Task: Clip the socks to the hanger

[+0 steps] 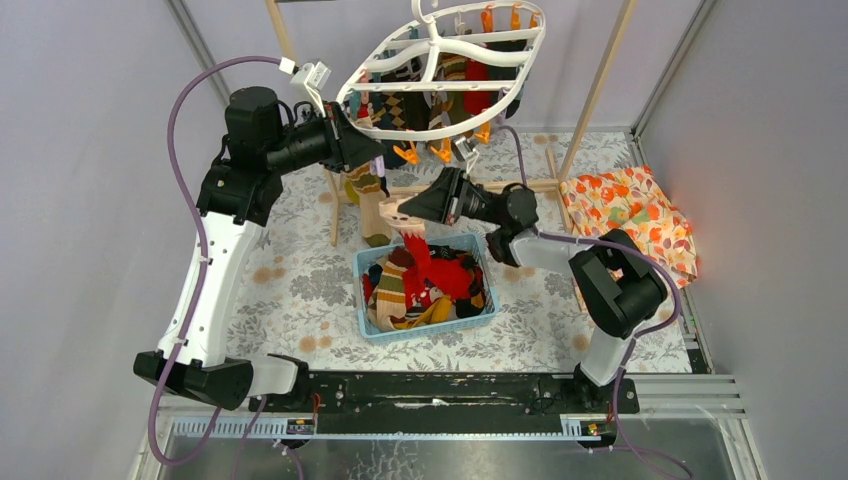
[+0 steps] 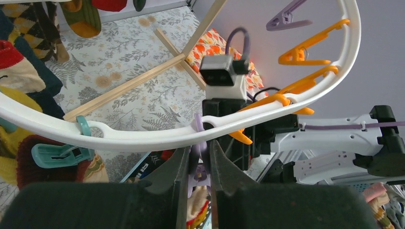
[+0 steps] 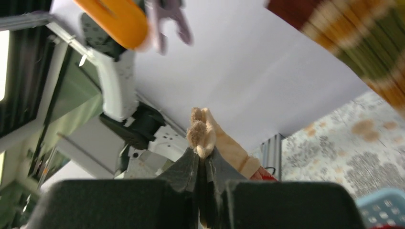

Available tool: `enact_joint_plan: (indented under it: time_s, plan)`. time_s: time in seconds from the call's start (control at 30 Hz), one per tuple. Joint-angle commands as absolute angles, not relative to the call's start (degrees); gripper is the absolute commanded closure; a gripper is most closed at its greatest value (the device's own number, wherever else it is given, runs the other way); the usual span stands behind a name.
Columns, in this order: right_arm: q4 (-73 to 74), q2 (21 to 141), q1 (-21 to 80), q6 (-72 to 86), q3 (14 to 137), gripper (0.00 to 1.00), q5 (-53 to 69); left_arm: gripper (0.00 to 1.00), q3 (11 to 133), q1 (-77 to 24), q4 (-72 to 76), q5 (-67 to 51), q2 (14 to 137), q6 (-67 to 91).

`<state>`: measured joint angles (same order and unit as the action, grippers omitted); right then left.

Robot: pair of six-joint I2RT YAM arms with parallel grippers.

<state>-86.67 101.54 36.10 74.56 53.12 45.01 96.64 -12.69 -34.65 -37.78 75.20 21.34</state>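
My right gripper should next lift up and outward to bring the tan cuff into the purple clip (image 3: 182, 31) and then release it, since that clip hangs above the cuff (image 3: 203, 131).
The white oval hanger (image 1: 440, 60) hangs at the back with several socks (image 1: 478, 72) clipped under it. My left gripper (image 1: 378, 158) reaches under its near rim (image 2: 119, 136). In the left wrist view the left gripper (image 2: 199, 148) is shut on a purple clip (image 2: 200, 138) dangling from that rim. My right gripper (image 1: 408, 210) is shut on the tan cuff of a tan-and-red sock (image 1: 425, 255) that trails down into the basket. That cuff (image 3: 203, 131) pokes up between the shut right gripper (image 3: 202, 152), just below the purple clip (image 3: 169, 19) and an orange clip (image 3: 112, 16).
A blue basket (image 1: 480, 318) of mixed socks sits mid-table below both grippers. The wooden rail frame (image 1: 600, 85) stands around the hanger, its floor bar (image 1: 470, 187) behind the right arm. An orange floral cloth (image 1: 630, 215) lies at the right. A teal clip (image 2: 57, 155) and orange clips (image 2: 301, 52) hang from the rim.
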Motion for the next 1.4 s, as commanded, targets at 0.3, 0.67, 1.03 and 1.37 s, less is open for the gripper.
enact_joint_plan:
  time_s: [0.3,0.67,1.03,1.37]
  plan:
    - [-98.3,109.8,34.6,92.8,73.4,1.0,58.1,1.0,94.7,-12.4,-30.4,-45.4,74.3,23.7]
    - [-98.3,111.3,34.6,95.2,78.3,1.0,57.8,1.0,93.5,-12.1,-27.1,-50.0,75.1,26.7]
    - [-98.3,110.5,34.4,95.7,78.9,1.0,57.1,1.0,93.7,-12.1,-26.5,-51.6,75.0,27.7]
    - [-98.5,109.1,34.3,94.8,78.6,1.0,55.2,1.0,92.9,-12.1,-26.3,-51.9,74.6,27.6]
